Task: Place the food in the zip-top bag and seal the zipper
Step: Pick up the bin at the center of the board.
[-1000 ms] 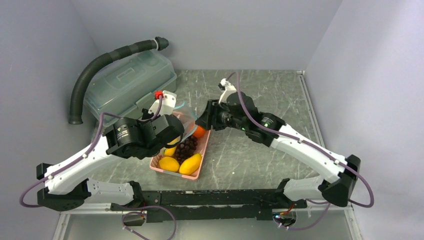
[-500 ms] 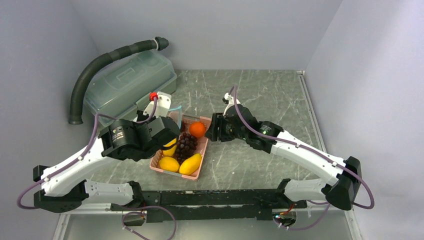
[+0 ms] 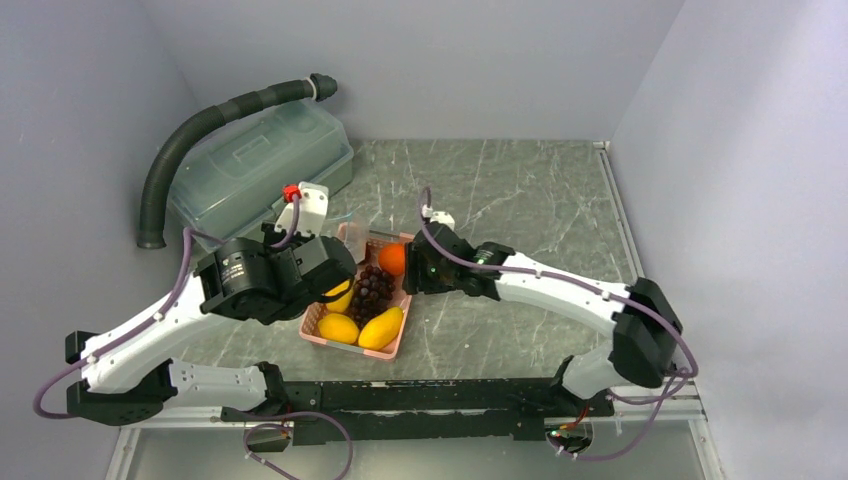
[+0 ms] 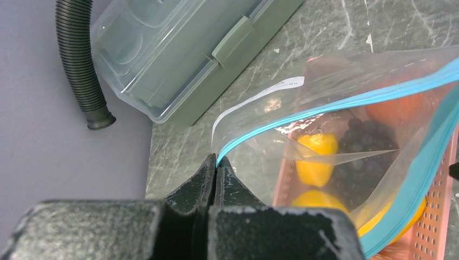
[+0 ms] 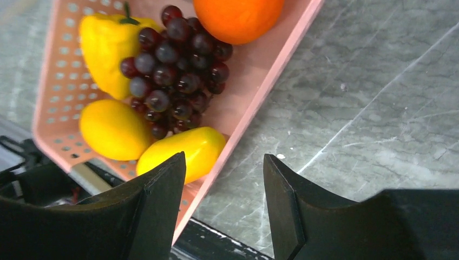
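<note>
I will lower my right gripper to straddle the basket's rim beside the grapes, because my open fingers are still above that rim.
A pink basket holds the food: an orange, a dark grape bunch and three yellow pieces, two of them at the front. My left gripper is shut on the corner of the clear zip-top bag, right at the end of its teal zipper. The bag hangs over the basket's back end with its mouth gaping. My right gripper is open and empty, hovering over the basket's right rim beside the orange.
A green-grey lidded box stands at the back left, with a black corrugated hose curling over it. Grey walls close in at the left, back and right. Marbled tabletop lies to the right of the basket.
My right gripper has drawn back from the bag, come down beside the basket's right edge, and opened wider. My left gripper has carried the bag's corner a little to the left.
</note>
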Controlling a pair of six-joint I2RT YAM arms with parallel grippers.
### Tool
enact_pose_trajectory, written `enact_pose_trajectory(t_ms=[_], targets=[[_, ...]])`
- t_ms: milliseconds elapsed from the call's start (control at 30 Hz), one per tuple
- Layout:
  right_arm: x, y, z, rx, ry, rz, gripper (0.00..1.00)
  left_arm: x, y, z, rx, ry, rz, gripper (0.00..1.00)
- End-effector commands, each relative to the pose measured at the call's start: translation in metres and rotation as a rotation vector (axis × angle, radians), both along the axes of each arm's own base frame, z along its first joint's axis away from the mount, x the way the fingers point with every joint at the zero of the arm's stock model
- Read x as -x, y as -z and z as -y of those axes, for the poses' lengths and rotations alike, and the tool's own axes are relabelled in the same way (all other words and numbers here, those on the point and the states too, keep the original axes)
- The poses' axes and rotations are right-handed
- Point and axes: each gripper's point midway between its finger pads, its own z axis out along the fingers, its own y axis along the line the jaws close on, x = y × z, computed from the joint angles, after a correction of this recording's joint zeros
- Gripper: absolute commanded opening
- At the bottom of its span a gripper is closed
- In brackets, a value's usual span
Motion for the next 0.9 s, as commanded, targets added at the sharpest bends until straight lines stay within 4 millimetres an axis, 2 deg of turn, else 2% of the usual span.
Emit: enact_pose_trajectory(t_ms=[0, 200, 433, 867], targets=[[-0.007, 0.008, -0.009, 0.058, 0.037, 0.011, 0.58, 0.004, -0.016, -0.020, 0.019, -0.039, 0.054, 0.00], [-0.010, 0.029, -0.013, 0.135, 0.071, -0.004, 0.57, 0.007, -0.019, -0.024, 0.071, -0.025, 0.067, 0.00], [-0.012, 0.038, -0.019, 0.154, 0.080, -0.011, 0.52, 0.007, -0.021, -0.024, 0.099, -0.012, 0.078, 0.00], [-0.019, 0.056, -0.019, 0.208, 0.117, -0.015, 0.32, 0.006, -0.021, -0.020, 0.123, 0.007, 0.086, 0.00]])
